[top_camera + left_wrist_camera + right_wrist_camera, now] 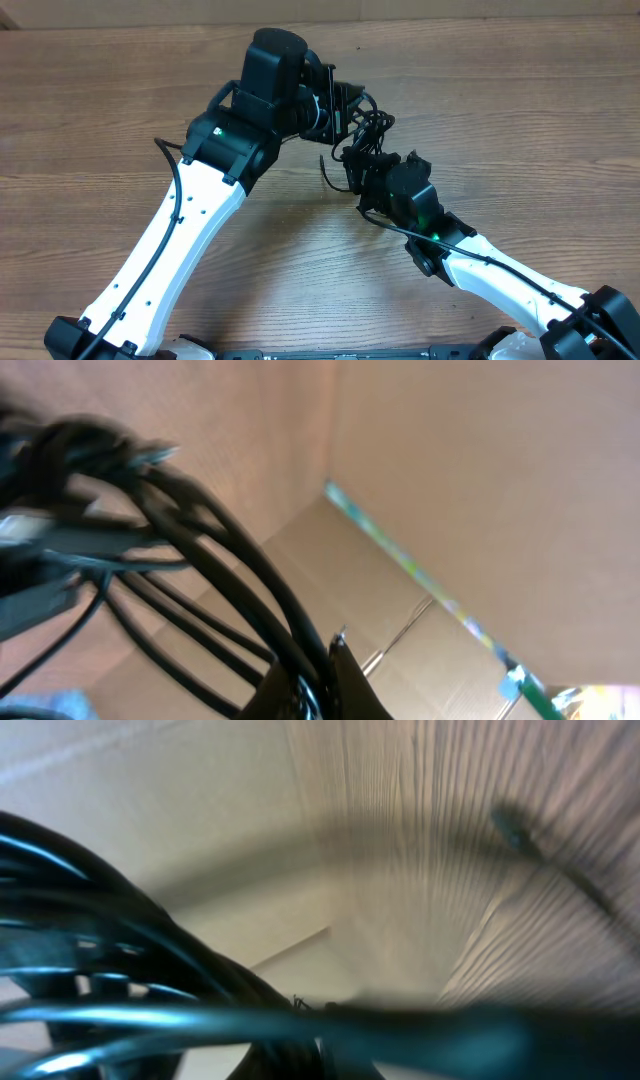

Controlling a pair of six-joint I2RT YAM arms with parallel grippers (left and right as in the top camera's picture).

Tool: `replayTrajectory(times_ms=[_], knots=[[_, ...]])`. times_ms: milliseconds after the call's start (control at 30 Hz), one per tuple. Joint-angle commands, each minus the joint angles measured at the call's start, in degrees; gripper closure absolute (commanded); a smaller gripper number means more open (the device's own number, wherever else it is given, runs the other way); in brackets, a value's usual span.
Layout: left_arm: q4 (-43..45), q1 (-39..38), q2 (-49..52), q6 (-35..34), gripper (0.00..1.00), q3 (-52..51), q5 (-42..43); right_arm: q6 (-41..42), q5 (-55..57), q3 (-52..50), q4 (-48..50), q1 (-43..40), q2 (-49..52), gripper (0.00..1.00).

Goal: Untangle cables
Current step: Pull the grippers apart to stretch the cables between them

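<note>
The bunched cables stretch next as my right gripper draws to the right in the overhead view and releases them, since bare tabletop lies that way.
The cables [368, 132] are a knot of thin black cords held above the wooden table [90, 110] between my two grippers, with a loose end [325, 175] hanging left. My left gripper [352, 108] comes in from the upper left and is shut on the cables; in the left wrist view several cords [215, 565] run down into its closed jaws [320, 685]. My right gripper [362, 170] comes from the lower right and is shut on the same bundle; its wrist view shows blurred cords [150, 1020] across the jaws [325, 1030].
Cardboard walls [470, 480] stand behind the table. The arms' own thicker black wires [172, 160] run along both white arms.
</note>
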Motion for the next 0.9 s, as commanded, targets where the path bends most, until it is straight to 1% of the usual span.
replayTrajectory(times_ms=[0,33,133,200,233,333,400,500,567,600,667,733,800,867], knots=[[5.75,5.01,-1.57,13.38,0.96,1.57,-0.28,-22.53,0.26,0.15,-4.26,0.39,0.28,0.96],[7.63,7.43,-1.60,19.12,0.96,1.60,0.87,-26.25,0.33,0.15,-6.86,0.39,0.15,0.96],[10.69,13.70,-1.60,32.92,0.96,1.60,6.49,-32.92,0.55,0.15,-12.85,0.04,-0.07,0.96],[11.56,18.82,-1.60,42.56,0.96,1.60,12.76,-38.12,0.57,0.15,-15.67,-0.52,-0.33,0.96],[11.54,20.85,-1.60,46.03,0.96,1.60,15.67,-40.87,0.57,0.15,-16.37,-0.94,-0.59,0.96],[11.41,27.02,-1.57,60.63,0.96,1.60,26.49,-47.87,0.57,0.17,-17.18,-2.10,-1.92,0.96],[10.47,30.18,-1.57,70.77,0.96,1.60,33.75,-52.17,0.57,0.17,-17.94,-3.32,-3.23,0.96],[6.86,32.81,-1.57,85.40,0.96,1.60,44.22,-59.36,1.05,0.17,-18.40,-5.66,-5.09,0.96],[3.08,33.64,-1.57,93.64,0.96,1.60,49.31,-60.37,1.42,0.17,-19.28,-7.76,-6.67,0.96],[0.35,33.81,-1.57,98.36,0.96,1.60,50.64,-60.35,0.92,0.17,-19.61,-9.42,-7.96,0.96],[-3.91,33.86,-1.57,103.49,0.96,1.60,49.40,-60.35,-2.99,0.17,-18.99,-11.89,-10.32,0.96],[-8.61,33.48,-1.55,107.38,0.96,1.57,45.27,-60.35,-13.00,0.17,-16.41,-14.60,-13.31,0.96],[-12.57,32.26,-1.55,109.31,0.96,1.55,41.68,-60.35,-26.97,0.17,-11.67,-17.03,-16.33,0.96],[-14.60,30.93,-1.55,111.21,0.96,1.55,41.11,-60.33,-34.51,0.17,-7.91,-18.34,-18.08,0.96]])
